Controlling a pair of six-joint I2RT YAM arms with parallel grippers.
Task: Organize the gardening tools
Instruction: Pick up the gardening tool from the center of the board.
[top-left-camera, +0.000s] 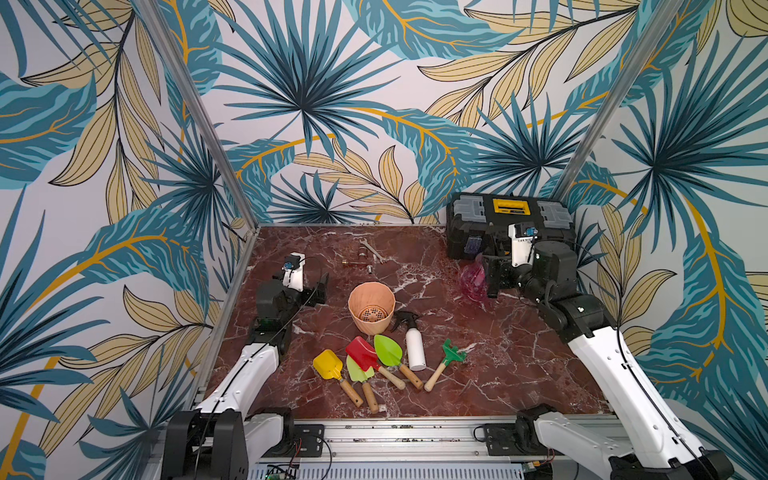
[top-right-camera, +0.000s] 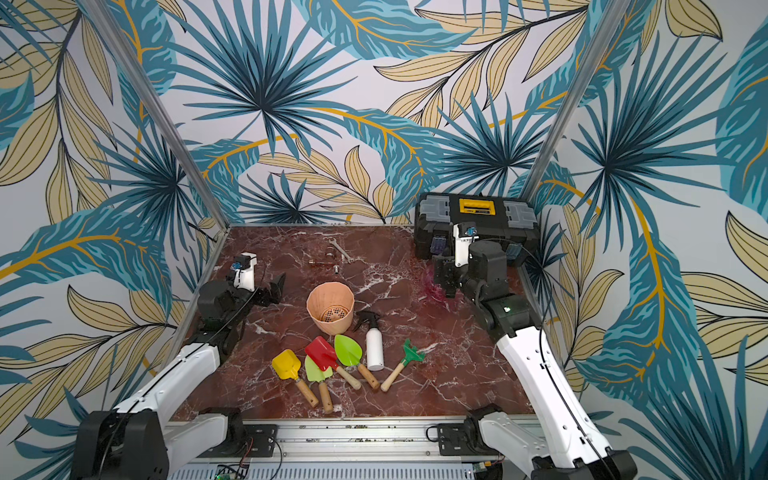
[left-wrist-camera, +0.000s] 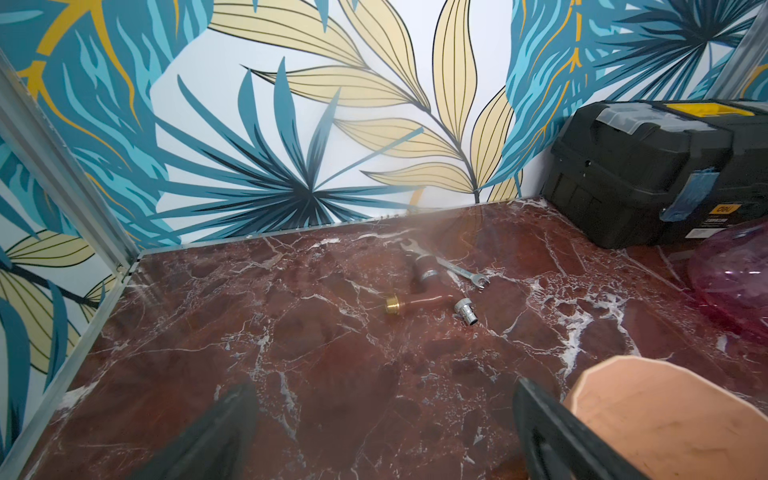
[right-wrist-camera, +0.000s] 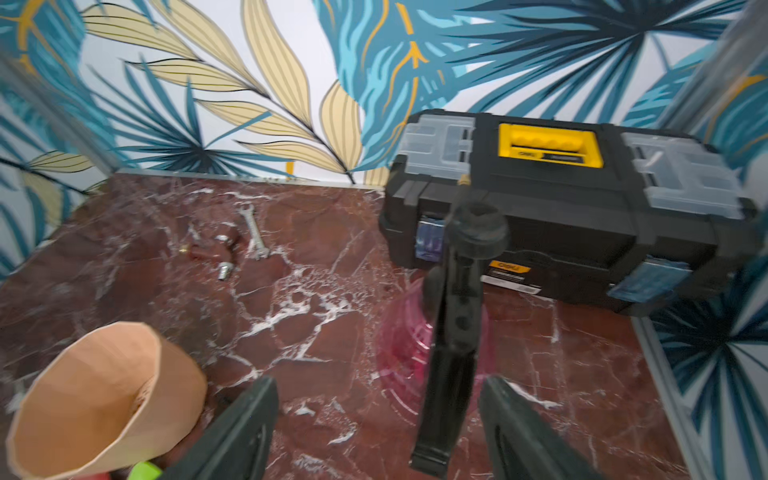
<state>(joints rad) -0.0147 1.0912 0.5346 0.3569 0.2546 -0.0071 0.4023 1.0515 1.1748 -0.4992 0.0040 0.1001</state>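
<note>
The white spray bottle's shoulder (top-left-camera: 412, 333) is behind and below my right gripper, so my right gripper will next back away from the pink bottle (top-left-camera: 473, 282) and go down onto it, tilting downward.
Several wooden-handled gardening tools lie side by side near the table's front: yellow shovel (top-left-camera: 328, 365), red shovel (top-left-camera: 361, 353), two lime-green trowels (top-left-camera: 388, 350) (top-left-camera: 356, 372) and a dark-green rake (top-left-camera: 452, 353). A white spray bottle (top-left-camera: 414, 349) lies between a trowel and the rake. The pink spray bottle (top-left-camera: 473, 282) is in front of the toolbox. My right gripper (right-wrist-camera: 378, 382) is open at it, the bottle's black trigger head (right-wrist-camera: 453, 353) hanging between the spread fingers without touching them. My left gripper (left-wrist-camera: 384, 386) hovers open and empty over the table's left side.
A peach flower pot (top-left-camera: 371, 305) stands mid-table, just behind the tools. The black-and-yellow toolbox (top-left-camera: 511, 212) fills the back right corner. A silver wrench (top-left-camera: 374, 250) and small fittings (top-left-camera: 361, 259) lie at the back centre. Walls enclose three sides.
</note>
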